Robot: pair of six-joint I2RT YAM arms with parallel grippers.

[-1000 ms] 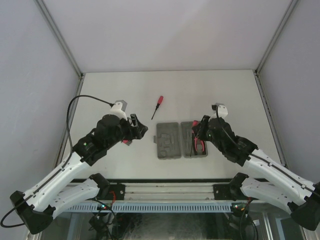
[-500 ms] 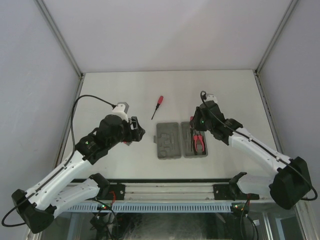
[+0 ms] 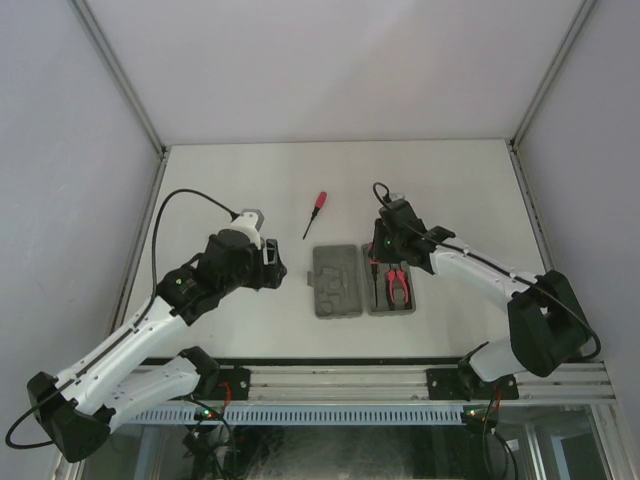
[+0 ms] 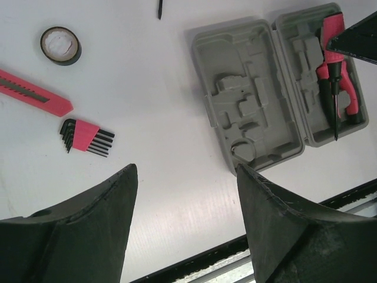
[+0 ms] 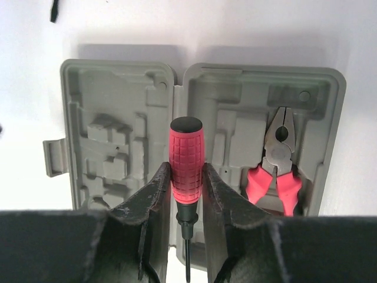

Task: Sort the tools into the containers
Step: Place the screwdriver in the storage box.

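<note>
The screwdriver will go down with my right gripper into the pliers' container, along its edge by the containers' seam (image 5: 208, 109), and be released there, since that part of the container beside the pliers (image 5: 279, 168) is empty.
My right gripper (image 5: 185, 168) is shut on a red-handled screwdriver (image 5: 186, 156), handle pointing away, hanging above the seam between the two grey containers. The left container (image 5: 118, 106) holds nothing; the right one (image 5: 235, 88) holds red-handled pliers (image 5: 279, 168). From above, the right gripper (image 3: 384, 250) hovers over the right container's (image 3: 390, 311) far left part, next to the left container (image 3: 335, 285). My left gripper (image 4: 185, 171) is open and holds nothing, above bare table left of the containers (image 4: 253, 118). Another screwdriver (image 3: 315, 213) lies beyond the containers.
In the left wrist view, a dark tape ring (image 4: 60, 45), a red utility knife (image 4: 35, 94) and a red-held set of hex keys (image 4: 85, 135) lie on the white table left of the containers. The table's near edge and metal rail (image 3: 330, 385) run just below.
The right gripper has carried the screwdriver left and slightly away, across the right container toward the seam. The left gripper has drawn back a little to the left.
</note>
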